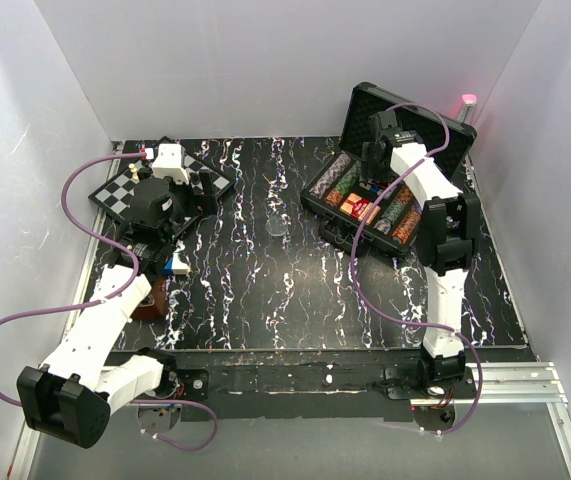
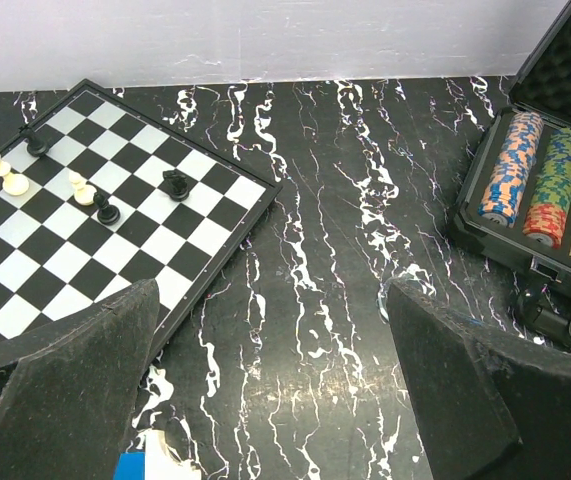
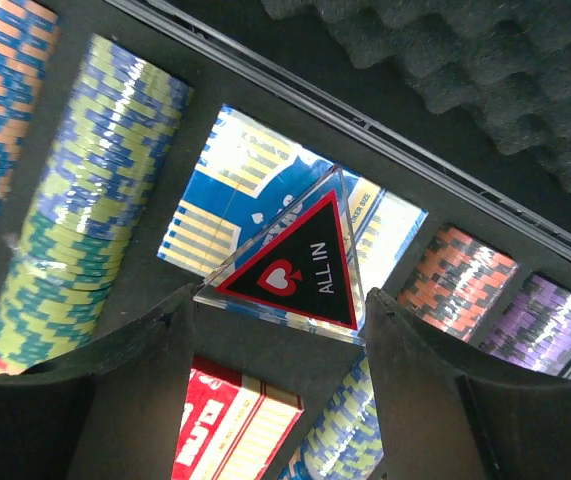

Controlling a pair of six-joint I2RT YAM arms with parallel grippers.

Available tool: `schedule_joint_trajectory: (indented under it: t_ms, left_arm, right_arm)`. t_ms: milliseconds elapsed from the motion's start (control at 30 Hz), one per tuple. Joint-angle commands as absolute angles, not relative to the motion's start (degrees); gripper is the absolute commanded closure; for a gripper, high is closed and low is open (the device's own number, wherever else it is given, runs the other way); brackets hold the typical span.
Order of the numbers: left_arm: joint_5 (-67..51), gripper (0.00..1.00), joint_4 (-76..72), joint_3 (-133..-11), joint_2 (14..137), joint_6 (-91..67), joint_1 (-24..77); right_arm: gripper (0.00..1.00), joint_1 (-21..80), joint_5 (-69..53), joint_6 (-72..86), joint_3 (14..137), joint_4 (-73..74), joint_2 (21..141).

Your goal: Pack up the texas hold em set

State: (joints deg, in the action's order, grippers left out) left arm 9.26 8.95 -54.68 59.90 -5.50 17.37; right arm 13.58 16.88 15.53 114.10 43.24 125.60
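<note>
I should first turn my right gripper slightly and then lower the ALL IN marker [image 3: 300, 270] onto the blue card box, because that box sits skewed to my fingertips.
The black hinged case [image 1: 317, 196] lies open at the far right, its foam lid [image 1: 420, 112] upright; its corner shows in the left wrist view [image 2: 480, 235]. Rows of poker chips [image 3: 85, 210] fill its slots, with a blue card box [image 3: 210, 205] and a red card box [image 3: 230, 425]. My right gripper [image 3: 280, 320] hangs over the case's middle [image 1: 370, 185]. Its fingers pinch a clear triangular "ALL IN" marker [image 3: 300, 270] just above the blue box. My left gripper [image 2: 270, 290] is open and empty above the table at the left [image 1: 178, 245].
A black-and-white chessboard [image 2: 85, 210] with a few pieces lies at the far left [image 1: 115, 195]. A small blue-white block [image 2: 145, 465] sits by my left finger, also in the top view [image 1: 175, 265]. A brown object [image 1: 150, 300] lies under the left arm. White walls enclose the table.
</note>
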Motion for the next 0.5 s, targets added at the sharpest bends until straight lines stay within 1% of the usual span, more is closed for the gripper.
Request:
schedule_joint_trajectory:
  t_ms: [0, 267, 467]
  left_arm:
    - [10.3, 0.02, 8.3, -54.2, 59.4, -4.7, 17.5]
    - [10.2, 0.02, 8.3, -54.3, 59.7, -4.7, 17.5]
    - [9.8, 0.02, 8.3, -54.2, 59.7, -4.8, 17.5]
  right_arm:
    - [0.67, 12.3, 14.2, 12.7, 116.2, 41.7, 126.5]
    - [0.66, 11.2, 13.4, 10.6, 119.1, 44.0, 130.1]
    - [0.66, 11.2, 12.7, 17.2, 120.1, 45.9, 131.6]
